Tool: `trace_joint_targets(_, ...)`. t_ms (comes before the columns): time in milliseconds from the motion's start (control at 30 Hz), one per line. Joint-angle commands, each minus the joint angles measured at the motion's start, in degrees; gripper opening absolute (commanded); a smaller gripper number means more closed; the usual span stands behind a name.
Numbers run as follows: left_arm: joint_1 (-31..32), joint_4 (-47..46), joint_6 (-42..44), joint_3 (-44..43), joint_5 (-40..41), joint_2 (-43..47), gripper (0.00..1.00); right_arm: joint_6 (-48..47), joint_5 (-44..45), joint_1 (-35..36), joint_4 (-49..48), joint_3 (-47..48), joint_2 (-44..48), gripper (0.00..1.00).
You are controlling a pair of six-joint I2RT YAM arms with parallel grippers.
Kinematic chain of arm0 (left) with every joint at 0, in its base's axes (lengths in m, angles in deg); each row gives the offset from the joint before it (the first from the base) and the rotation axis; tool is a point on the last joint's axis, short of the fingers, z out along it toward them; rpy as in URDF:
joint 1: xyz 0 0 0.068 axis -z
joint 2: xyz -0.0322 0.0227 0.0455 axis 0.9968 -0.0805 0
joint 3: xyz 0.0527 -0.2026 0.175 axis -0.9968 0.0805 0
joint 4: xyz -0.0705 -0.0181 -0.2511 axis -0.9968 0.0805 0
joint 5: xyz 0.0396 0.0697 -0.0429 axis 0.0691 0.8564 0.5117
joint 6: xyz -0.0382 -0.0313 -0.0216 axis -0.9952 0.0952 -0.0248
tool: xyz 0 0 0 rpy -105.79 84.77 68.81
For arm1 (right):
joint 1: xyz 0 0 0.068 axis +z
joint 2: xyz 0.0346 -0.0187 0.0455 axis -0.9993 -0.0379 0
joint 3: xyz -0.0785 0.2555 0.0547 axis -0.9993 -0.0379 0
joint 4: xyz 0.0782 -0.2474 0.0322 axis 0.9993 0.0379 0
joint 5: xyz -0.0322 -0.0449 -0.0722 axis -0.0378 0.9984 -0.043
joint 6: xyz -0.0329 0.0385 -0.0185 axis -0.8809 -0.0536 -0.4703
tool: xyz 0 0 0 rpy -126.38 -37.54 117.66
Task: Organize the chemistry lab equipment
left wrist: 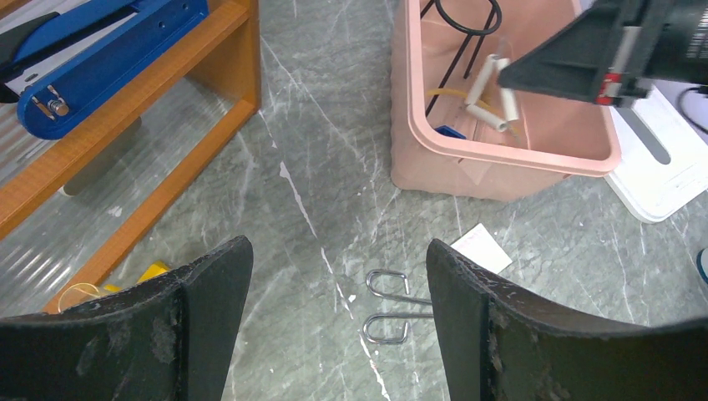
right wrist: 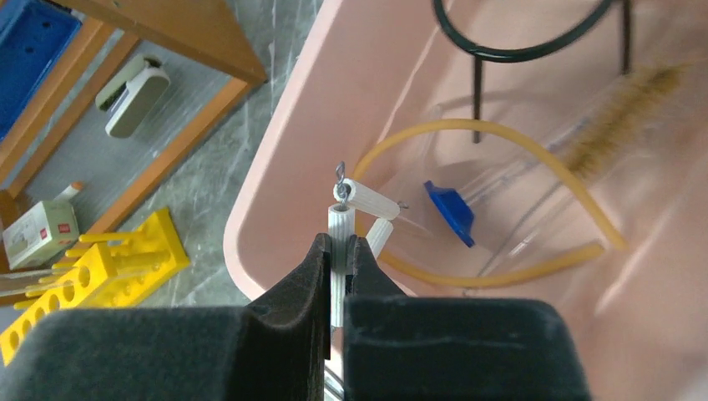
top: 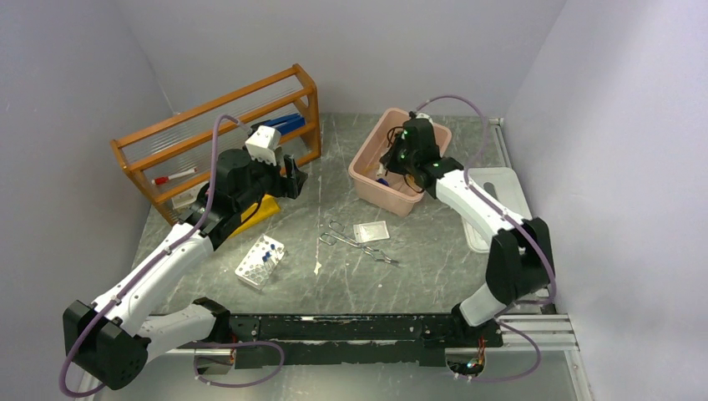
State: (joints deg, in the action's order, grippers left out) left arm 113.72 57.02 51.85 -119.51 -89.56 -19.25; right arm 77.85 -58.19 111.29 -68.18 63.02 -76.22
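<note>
My right gripper should next go down past the bin's near rim into the pink bin [right wrist: 467, 171], over the amber rubber tube. The white triangle [right wrist: 371, 199] can lie there with the tripod.
My right gripper [right wrist: 338, 242] is shut on one ribbed arm of the white triangle [right wrist: 371, 199] and holds it above the pink bin [top: 367, 180], near its left wall. Inside the bin lie the black wire ring tripod [right wrist: 518, 50], the amber rubber tube [right wrist: 501, 138] and a blue piece [right wrist: 451, 210]. The metal tongs [top: 355, 242] and the white mesh square [top: 371, 230] lie on the table's middle. Beside the shelf, my left gripper [left wrist: 338, 251] hovers open above the table, and the tongs' handle loops [left wrist: 388, 305] show between its fingers.
An orange wooden shelf [top: 217, 125] stands at the back left with a blue tool on it. A yellow rack [top: 259, 209] lies under the left arm. A white rack of blue-capped vials [top: 260, 261] sits front left. A white tray [top: 501, 192] lies beside the bin.
</note>
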Motion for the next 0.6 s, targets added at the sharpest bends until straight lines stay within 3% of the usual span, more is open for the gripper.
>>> trace_joint_targets(0,-0.3,-1.0,0.0,0.2,-1.5,-0.5,0.80,0.9,-7.7,-0.1,-2.9,4.4,-5.8,0.00)
trace_joint_targets(267,-0.3,-0.9,0.0,0.1,-1.4,-0.8,0.80,1.2,-5.1,-0.1,0.0,6.7,-13.4,0.02)
trace_joint_targets(567,-0.3,-0.8,-0.1,0.0,-1.4,-0.7,0.80,0.2,1.7,0.0,4.5,7.4,-12.7,0.31)
